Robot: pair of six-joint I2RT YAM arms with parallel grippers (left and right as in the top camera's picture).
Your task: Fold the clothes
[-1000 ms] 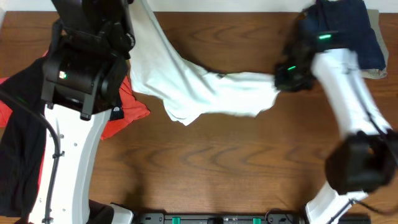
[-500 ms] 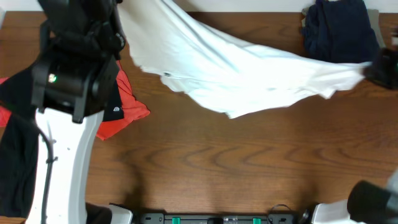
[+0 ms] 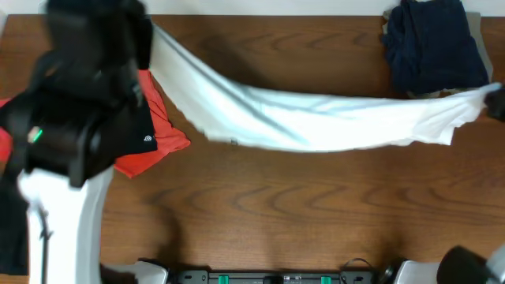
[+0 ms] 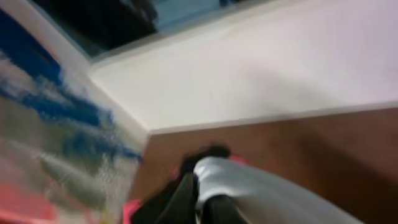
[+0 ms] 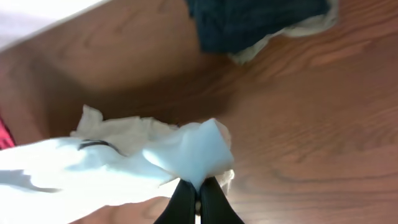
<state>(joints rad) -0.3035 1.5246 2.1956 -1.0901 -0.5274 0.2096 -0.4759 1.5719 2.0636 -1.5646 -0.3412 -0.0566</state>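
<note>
The held end of the white garment is still hanging above the tabletop. I should next move my left gripper down toward the far tabletop beside the red clothes and let go of that end.
A white garment is stretched in a long band across the table, from the far left to the right edge. My left gripper is shut on its left end; in the overhead view that gripper is hidden under the left arm. My right gripper is shut on the garment's right end and shows at the right edge of the overhead view. The garment hangs between the two grippers, sagging toward the table in the middle.
A dark navy pile of clothes lies at the back right, also in the right wrist view. Red and black clothes lie at the left, partly under the left arm. The brown wooden table shows in front.
Both grippers have moved apart. The right gripper went to the right edge, and the white garment went from a shorter stretch to a long band.
</note>
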